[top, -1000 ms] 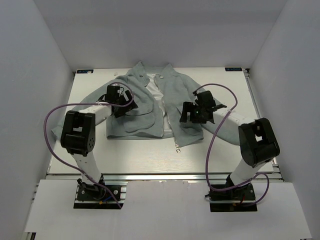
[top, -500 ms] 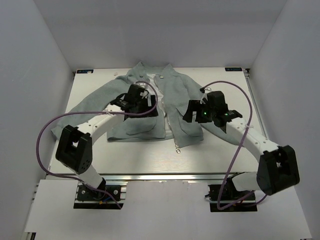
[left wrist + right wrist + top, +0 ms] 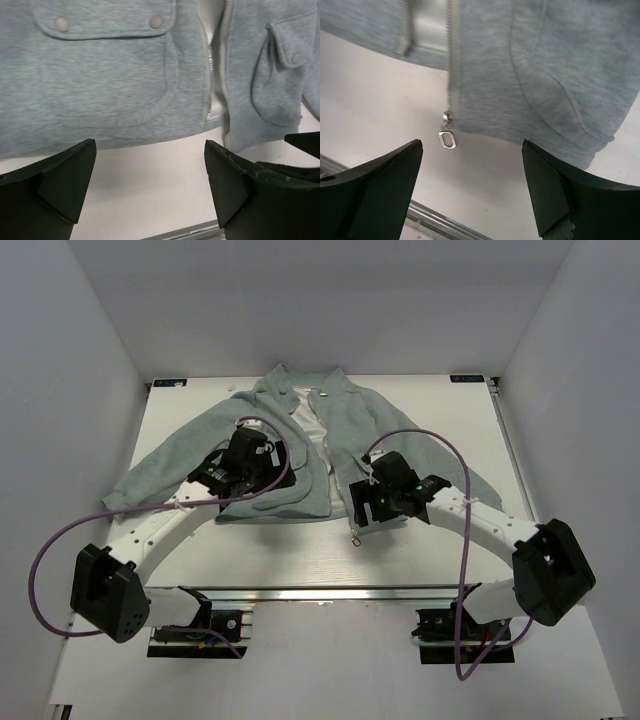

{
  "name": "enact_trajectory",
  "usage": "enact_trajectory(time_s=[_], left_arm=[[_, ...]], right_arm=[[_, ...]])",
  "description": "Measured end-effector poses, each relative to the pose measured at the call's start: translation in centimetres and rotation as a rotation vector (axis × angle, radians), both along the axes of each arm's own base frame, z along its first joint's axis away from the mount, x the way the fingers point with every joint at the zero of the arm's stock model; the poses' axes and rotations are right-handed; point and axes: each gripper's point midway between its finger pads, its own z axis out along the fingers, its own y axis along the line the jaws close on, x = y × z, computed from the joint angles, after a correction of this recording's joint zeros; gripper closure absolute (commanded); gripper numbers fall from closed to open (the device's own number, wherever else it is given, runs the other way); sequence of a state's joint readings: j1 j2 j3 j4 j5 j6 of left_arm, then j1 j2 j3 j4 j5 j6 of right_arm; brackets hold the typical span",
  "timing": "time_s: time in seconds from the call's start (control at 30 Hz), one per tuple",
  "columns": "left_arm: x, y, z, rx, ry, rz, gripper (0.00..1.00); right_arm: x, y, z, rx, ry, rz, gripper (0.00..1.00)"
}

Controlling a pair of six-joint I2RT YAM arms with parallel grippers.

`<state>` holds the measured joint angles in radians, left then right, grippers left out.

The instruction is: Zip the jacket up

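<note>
I should lower my right gripper toward the zipper row, onto the jacket's hem corner beside the slider, as the ring pull [image 3: 447, 139] hangs there.
The grey-green jacket [image 3: 352, 425] lies flat on the table, front up and unzipped, with white lining showing between the two zipper rows [image 3: 209, 75]. The slider's ring pull [image 3: 447, 139] hangs at the hem of the right front panel and rests on the table [image 3: 355, 533]. My left gripper [image 3: 258, 476] is open above the left flap pocket [image 3: 110, 75]; its empty fingers frame bare table just below the hem [image 3: 150, 145]. My right gripper [image 3: 375, 505] is open over the right panel's hem, with the ring pull inside the gap [image 3: 472, 143], near the left finger.
The white table [image 3: 300, 555] ends in an aluminium rail [image 3: 330, 592] at the near edge. White walls close in the back and both sides. Purple cables [image 3: 60, 540] loop off both arms. The jacket's sleeves spread out left [image 3: 150, 465] and right.
The left arm has moved up. The left gripper slid right and nearer over the left pocket. The right gripper moved nearer and leftward to the hem beside the zipper pull.
</note>
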<state>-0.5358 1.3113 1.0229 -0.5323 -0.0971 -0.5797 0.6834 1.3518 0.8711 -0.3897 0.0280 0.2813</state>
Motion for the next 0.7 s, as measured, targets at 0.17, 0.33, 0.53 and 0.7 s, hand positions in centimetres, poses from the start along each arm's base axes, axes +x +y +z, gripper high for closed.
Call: enact_trajectory(time_s=[0.17, 0.33, 0.53, 0.7], left_arm=[[-0.9, 1.3, -0.6, 0.021, 0.001, 0.038, 0.02], [-2.0, 2.0, -2.5, 0.053, 0.046, 0.043, 0.02], [-2.0, 2.2, -2.5, 0.062, 0.045, 0.046, 0.02], [-1.9, 2.3, -2.5, 0.064, 0.044, 0.047, 0.02]], right_arm=[[-0.2, -0.7, -2.8, -0.108, 0.041, -0.023, 0.16], [0.4, -0.5, -4.2, -0.178, 0.045, -0.044, 0.2], [0.4, -0.2, -5.4, -0.233, 0.043, -0.037, 0.21], [0.1, 0.2, -6.2, -0.252, 0.053, -0.023, 0.22]])
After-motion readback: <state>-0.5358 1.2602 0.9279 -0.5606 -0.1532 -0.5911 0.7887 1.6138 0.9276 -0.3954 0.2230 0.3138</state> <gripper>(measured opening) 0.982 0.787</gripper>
